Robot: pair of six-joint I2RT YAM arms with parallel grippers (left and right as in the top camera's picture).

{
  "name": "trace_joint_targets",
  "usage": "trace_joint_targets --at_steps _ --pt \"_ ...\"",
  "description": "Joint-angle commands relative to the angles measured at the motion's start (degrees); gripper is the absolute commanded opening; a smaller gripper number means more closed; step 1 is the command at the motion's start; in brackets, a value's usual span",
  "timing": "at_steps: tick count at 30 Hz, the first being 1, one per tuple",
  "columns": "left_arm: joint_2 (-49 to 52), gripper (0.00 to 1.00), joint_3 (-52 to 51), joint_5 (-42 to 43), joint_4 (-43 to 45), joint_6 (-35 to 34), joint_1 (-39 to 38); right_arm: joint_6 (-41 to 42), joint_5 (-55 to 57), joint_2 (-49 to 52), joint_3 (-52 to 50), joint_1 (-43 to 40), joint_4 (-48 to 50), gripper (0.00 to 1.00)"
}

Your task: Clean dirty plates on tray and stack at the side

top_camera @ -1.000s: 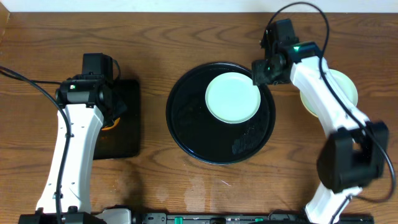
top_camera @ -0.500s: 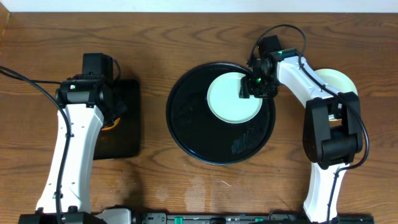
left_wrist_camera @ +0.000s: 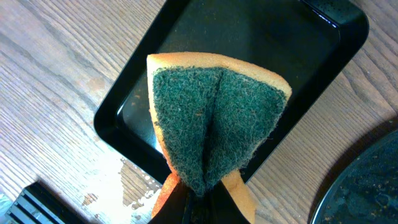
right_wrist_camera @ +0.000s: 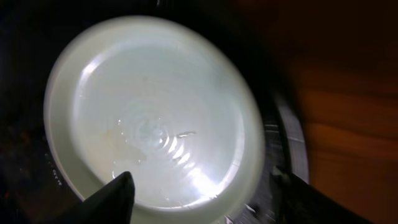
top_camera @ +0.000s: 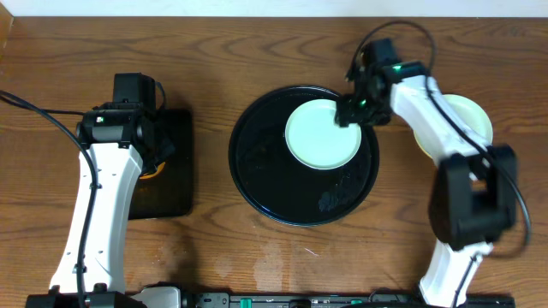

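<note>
My right gripper should move down astride the mint plate's rim next, because one of its open fingers is over the plate and the other is just outside the rim.
A pale mint plate (top_camera: 321,135) lies in the upper right part of the round black tray (top_camera: 274,184). In the right wrist view the plate (right_wrist_camera: 155,106) looks wet and shiny, with a faint smear near its middle. My right gripper (top_camera: 353,109) is open at the plate's right rim. One finger is over the plate and the other over the tray's rim (right_wrist_camera: 211,205). A pale yellowish plate (top_camera: 478,124) lies on the wood to the right, partly hidden by the arm. My left gripper (left_wrist_camera: 202,208) is shut on a folded green and orange sponge (left_wrist_camera: 214,118).
The sponge hangs above a small rectangular black tray (left_wrist_camera: 249,31) at the left (top_camera: 175,192). Wet patches show on the wood beside it (left_wrist_camera: 134,180). The round tray's edge (left_wrist_camera: 373,186) shows at the lower right of the left wrist view. A black bar runs along the table's front edge (top_camera: 274,299).
My right gripper has moved from the tray's upper right edge in over the mint plate's right rim, and the arm's elbow has swung. The left arm has not moved.
</note>
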Motion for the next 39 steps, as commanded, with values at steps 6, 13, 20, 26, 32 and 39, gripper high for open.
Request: trace_joint_targets --at_steps 6,13,20,26,32,39 --pt "-0.2 0.08 -0.5 -0.1 0.2 0.3 0.2 -2.3 11.2 -3.0 -0.8 0.2 -1.4 0.72" --pt "-0.2 0.08 -0.5 -0.1 0.2 0.3 0.2 -2.3 4.6 4.8 -2.7 0.6 1.4 0.70" --pt "-0.2 0.08 -0.5 -0.1 0.2 0.3 0.2 -2.3 1.9 9.5 -2.7 0.6 2.8 0.68" --pt "-0.2 0.08 -0.5 -0.1 0.3 0.3 0.2 -2.3 0.6 9.9 -2.8 1.7 4.0 0.54" --pt "-0.2 0.08 -0.5 -0.1 0.2 0.3 0.2 -1.3 0.7 12.1 -5.2 3.9 6.9 0.34" --pt "-0.2 0.08 -0.5 0.0 0.2 0.3 0.2 2.9 4.3 11.6 -4.5 5.4 7.5 0.01"
